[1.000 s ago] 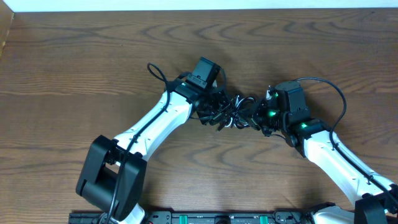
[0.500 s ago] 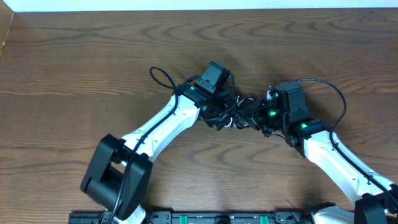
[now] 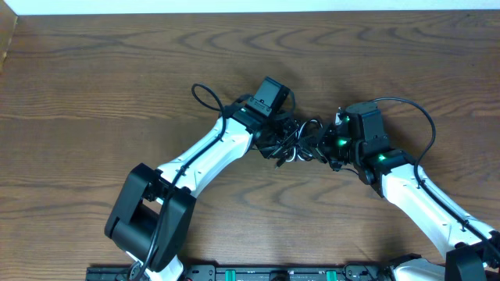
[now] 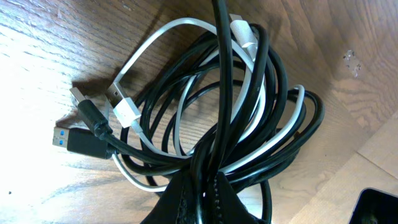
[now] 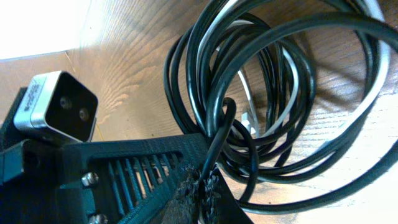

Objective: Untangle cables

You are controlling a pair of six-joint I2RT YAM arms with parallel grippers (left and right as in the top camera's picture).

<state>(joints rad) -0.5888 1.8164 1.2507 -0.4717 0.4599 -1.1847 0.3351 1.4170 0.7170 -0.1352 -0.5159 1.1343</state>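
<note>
The black and white cable loops lie tangled together, so the bundle's cable parts rise with my right gripper next. It then releases them over the table between my arms.
A tangled bundle of a long black cable and a shorter white cable lies on the wooden table between my two arms. My left gripper is shut on black strands at the bundle's left side; in the left wrist view the coils spread out in front of the jaws, with a black USB plug and a white plug at the left. My right gripper is shut on a black strand at the bundle's right side, the loops lying beyond it.
The left arm's own black wire forms a small loop in the air beside its wrist, to the left of the bundle. The right arm's wire arcs behind its wrist. The left wrist camera housing shows in the right wrist view.
The left arm has shifted slightly right toward the bundle, bringing the two grippers closer. The right arm has stayed still. The right gripper has remained closed on the cables, and the left has just closed on them.
</note>
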